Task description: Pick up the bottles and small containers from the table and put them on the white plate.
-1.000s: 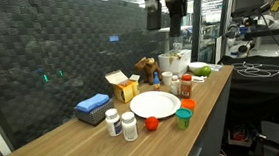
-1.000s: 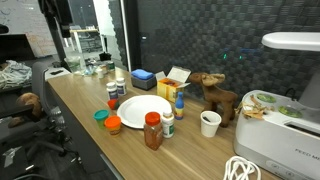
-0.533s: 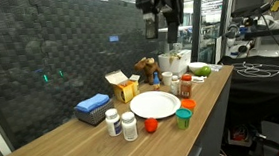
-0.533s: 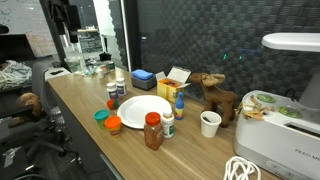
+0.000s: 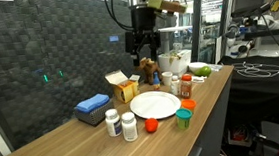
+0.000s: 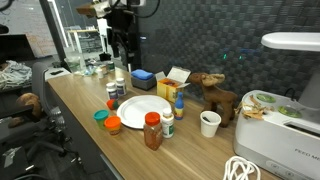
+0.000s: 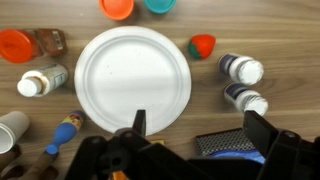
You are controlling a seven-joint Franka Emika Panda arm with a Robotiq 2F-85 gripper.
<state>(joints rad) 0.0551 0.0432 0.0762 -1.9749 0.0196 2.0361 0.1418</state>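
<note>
The small upright bottle is between the plate and the brown toy animal. My gripper will move toward the bottle next, then go down to its blue cap.
My gripper is open and empty, hanging well above the table in both exterior views. The white plate lies bare below and to one side of it. Two white pill bottles stand beside the plate. A small red toy strawberry, an orange-lidded tub and a green tub sit along its rim. On the other side are a reddish-brown bottle and a white bottle.
A dark grey box and a yellow carton sit behind the plate near the dark wall. A brown toy animal, a white cup and a white appliance crowd one end of the table.
The arm has swung in from the far end and come lower, so the gripper now hangs over the plate area. Its jaws have stayed open. Nothing on the table has moved.
</note>
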